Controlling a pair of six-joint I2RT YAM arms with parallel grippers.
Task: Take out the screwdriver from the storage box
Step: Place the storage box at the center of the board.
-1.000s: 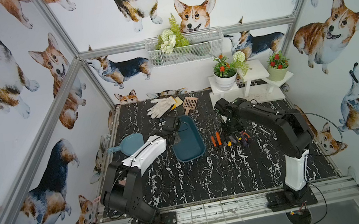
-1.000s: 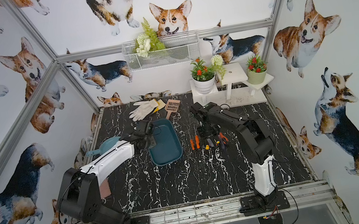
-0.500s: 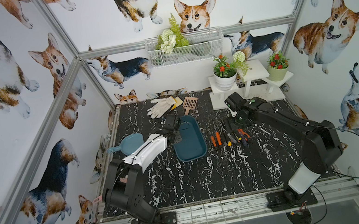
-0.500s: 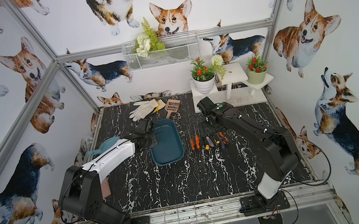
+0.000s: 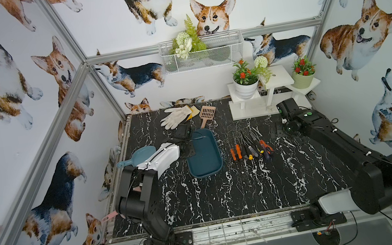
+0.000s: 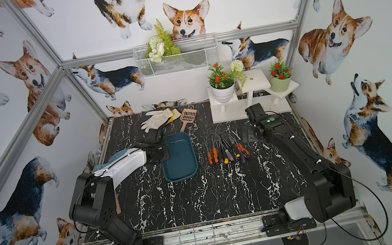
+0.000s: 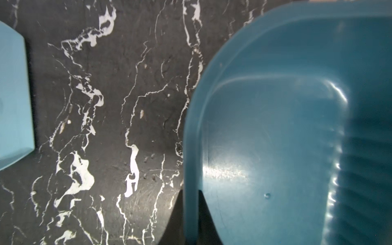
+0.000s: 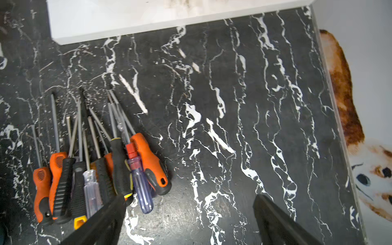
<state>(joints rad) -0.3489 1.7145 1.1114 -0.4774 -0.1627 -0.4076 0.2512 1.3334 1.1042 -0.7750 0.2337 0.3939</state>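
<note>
The box's rim facing the light blue scoop comes free next, as my left gripper eases slightly down and releases it.
The storage box (image 5: 204, 157) (image 6: 179, 159), a shallow dark teal tray, lies left of centre on the black marble table. Its inside (image 7: 275, 127) shows nothing in it. My left gripper (image 7: 191, 193) (image 5: 188, 147) is shut on the box's left rim, one finger on each side of the wall. Several screwdrivers (image 5: 249, 146) (image 6: 227, 151) (image 8: 101, 169) with orange, black and clear handles lie side by side on the table, right of the box. Just right of them my right gripper (image 8: 190, 196) (image 5: 279, 131) hangs open above bare table, holding nothing.
A light blue scoop (image 5: 141, 154) (image 7: 12, 106) lies left of the box. White gloves (image 5: 175, 115) and a tan slotted scoop (image 5: 206, 113) lie at the back. A white stand (image 5: 265, 96) with flower pots fills the back right corner. A wire basket (image 5: 201, 53) hangs on the back wall.
My right gripper has drawn back to the right, off the screwdrivers, and its jaws have opened. The left gripper and the box have moved only slightly.
</note>
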